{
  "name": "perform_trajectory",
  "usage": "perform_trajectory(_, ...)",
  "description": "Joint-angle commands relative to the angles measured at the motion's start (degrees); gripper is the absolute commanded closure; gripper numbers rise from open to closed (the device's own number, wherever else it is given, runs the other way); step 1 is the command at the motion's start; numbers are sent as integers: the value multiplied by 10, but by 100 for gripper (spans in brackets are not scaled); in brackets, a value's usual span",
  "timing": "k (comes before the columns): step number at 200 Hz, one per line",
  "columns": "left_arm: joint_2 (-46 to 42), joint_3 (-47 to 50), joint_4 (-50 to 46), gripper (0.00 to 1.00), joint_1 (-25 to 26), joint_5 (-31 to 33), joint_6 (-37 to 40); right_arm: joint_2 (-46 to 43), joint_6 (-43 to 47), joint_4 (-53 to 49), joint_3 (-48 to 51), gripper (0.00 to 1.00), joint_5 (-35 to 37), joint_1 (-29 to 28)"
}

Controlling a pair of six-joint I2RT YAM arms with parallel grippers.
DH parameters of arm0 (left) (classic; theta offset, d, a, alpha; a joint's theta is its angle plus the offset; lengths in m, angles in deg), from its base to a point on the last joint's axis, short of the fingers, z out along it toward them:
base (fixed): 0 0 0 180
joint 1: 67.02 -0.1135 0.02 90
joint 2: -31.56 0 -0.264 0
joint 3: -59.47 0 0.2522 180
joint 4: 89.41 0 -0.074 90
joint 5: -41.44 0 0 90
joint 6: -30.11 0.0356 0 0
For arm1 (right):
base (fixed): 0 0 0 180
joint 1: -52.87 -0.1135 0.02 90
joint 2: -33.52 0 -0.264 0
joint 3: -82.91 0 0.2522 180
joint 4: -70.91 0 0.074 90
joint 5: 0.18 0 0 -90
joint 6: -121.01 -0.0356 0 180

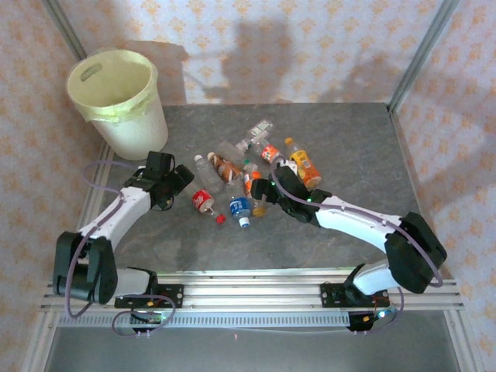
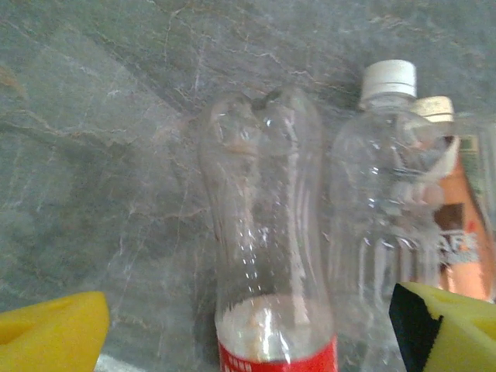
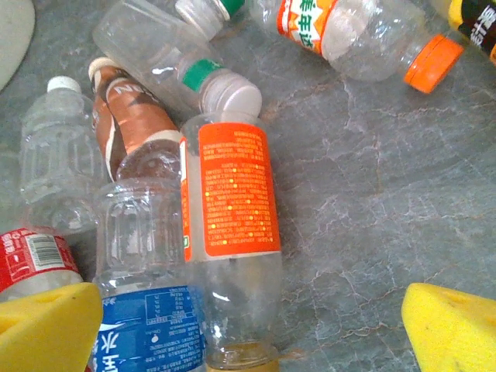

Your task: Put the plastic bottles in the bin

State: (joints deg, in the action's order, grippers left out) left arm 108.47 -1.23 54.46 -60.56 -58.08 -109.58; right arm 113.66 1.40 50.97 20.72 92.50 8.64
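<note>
The red-labelled bottle is below my left gripper, and the open fingers already span its width, so next I will lower my left gripper onto the clear base end (image 1: 192, 188) (image 2: 262, 186) of that bottle.
The cream bin (image 1: 112, 97) with its pale yellow bag stands at the table's far left. Several plastic bottles lie in a heap mid-table. My left gripper (image 1: 183, 186) is open just left of a red-labelled bottle (image 1: 203, 200). In the left wrist view that bottle (image 2: 267, 256) lies lengthwise between the wide-apart yellow pads (image 2: 50, 337), touching neither, and a white-capped clear bottle (image 2: 384, 194) lies beside it. My right gripper (image 1: 269, 188) is open over an orange-labelled bottle (image 3: 232, 194) and a blue-labelled bottle (image 3: 147, 329), both between its pads (image 3: 453, 329).
More bottles lie beyond: an orange one (image 1: 304, 167), a red-labelled one (image 1: 270, 153), a brown-labelled one (image 1: 225, 167) and a clear one (image 1: 256, 133). The red-labelled bottle's red cap (image 1: 220, 219) sits near the blue-labelled bottle. Metal posts rise at the table's back corners.
</note>
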Motion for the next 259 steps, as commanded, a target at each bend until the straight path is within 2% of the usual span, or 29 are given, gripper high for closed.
perform_trajectory(1, 24, -11, 45, 6, 3, 35, -18, -21, -5, -14, 12, 1, 32, -2)
perform_trajectory(45, 116, -33, 102, 13, 5, -8, -11, -30, -1, -17, 17, 1, 37, -2)
perform_trajectory(72, 154, -35, 113, 16, 6, 13, -6, -38, 1, -19, 20, 1, 46, -2)
perform_trajectory(125, 207, -31, 136, 26, 6, 11, 10, -43, 14, -13, 20, 1, 47, -2)
perform_trajectory(147, 220, -26, 153, 35, 6, 4, 13, -49, 24, -17, 14, 1, 55, -2)
perform_trajectory(202, 186, -25, 151, 50, 6, 9, 44, -86, 58, -26, -2, 1, 82, -2)
perform_trajectory(259, 57, -38, 98, 60, 6, 38, 108, -150, 72, -2, 18, 1, 121, -2)
